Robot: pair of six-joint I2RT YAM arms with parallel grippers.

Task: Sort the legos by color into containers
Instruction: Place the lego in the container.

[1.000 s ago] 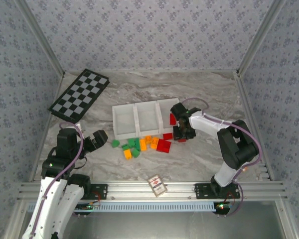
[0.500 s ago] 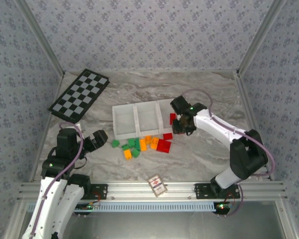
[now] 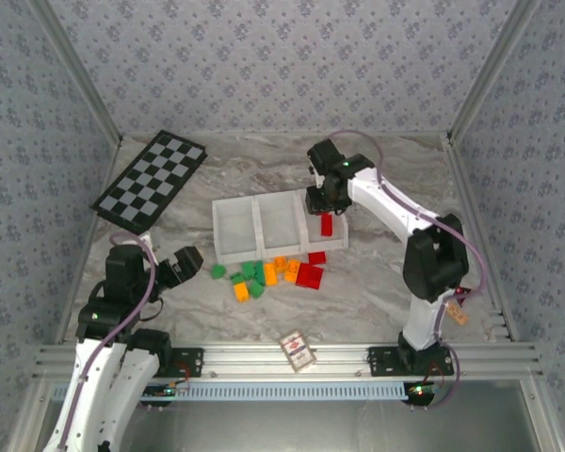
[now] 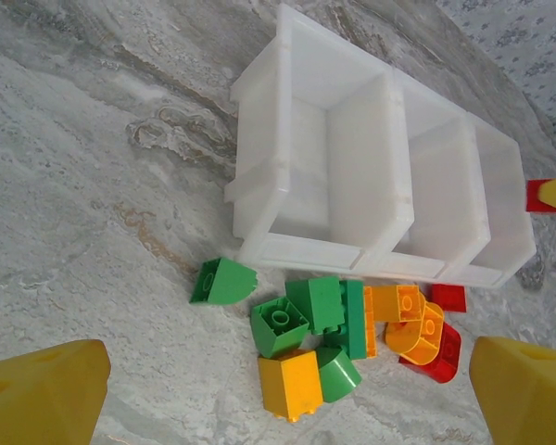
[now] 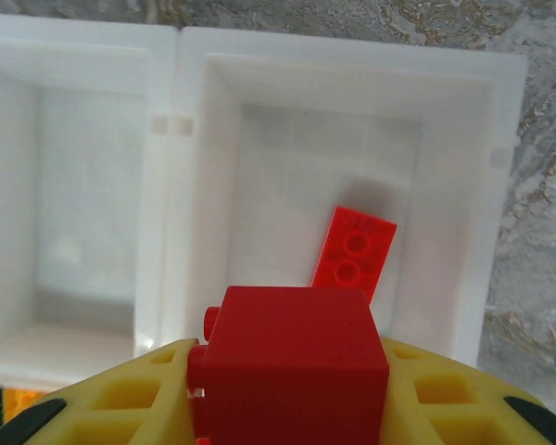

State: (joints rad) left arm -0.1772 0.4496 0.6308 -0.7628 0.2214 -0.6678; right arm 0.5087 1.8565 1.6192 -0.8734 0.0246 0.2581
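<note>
The right gripper moves down slightly outward next and releases its brick with the matching color, since the tray's bare bottom lies below it beside the flat red brick.
The legos lie in a loose pile (image 3: pixel 268 273) on the table in front of the white tray (image 3: pixel 264 256): green (image 4: pixel 280 324), orange (image 4: pixel 292 383) and red (image 4: pixel 435 348) bricks. My right gripper (image 3: pixel 325 200) hangs over the tray's right compartment (image 5: pixel 445 185), shut on a red brick (image 5: pixel 292 352). A flat red brick (image 5: pixel 354 255) lies tilted inside that compartment. The middle and left compartments hold no bricks. My left gripper (image 3: pixel 190 259) stands open high over the table, left of the pile, its yellow fingertips (image 4: pixel 42 394) wide apart with nothing between them.
A black-and-white checkerboard (image 3: pixel 151 179) leans at the back left. A small red-patterned card box (image 3: pixel 298 350) lies near the front rail. Patterned walls close in the table on three sides.
My right gripper has carried the red brick from the table by the tray's front right corner up and back over the right compartment. The left arm has not moved.
</note>
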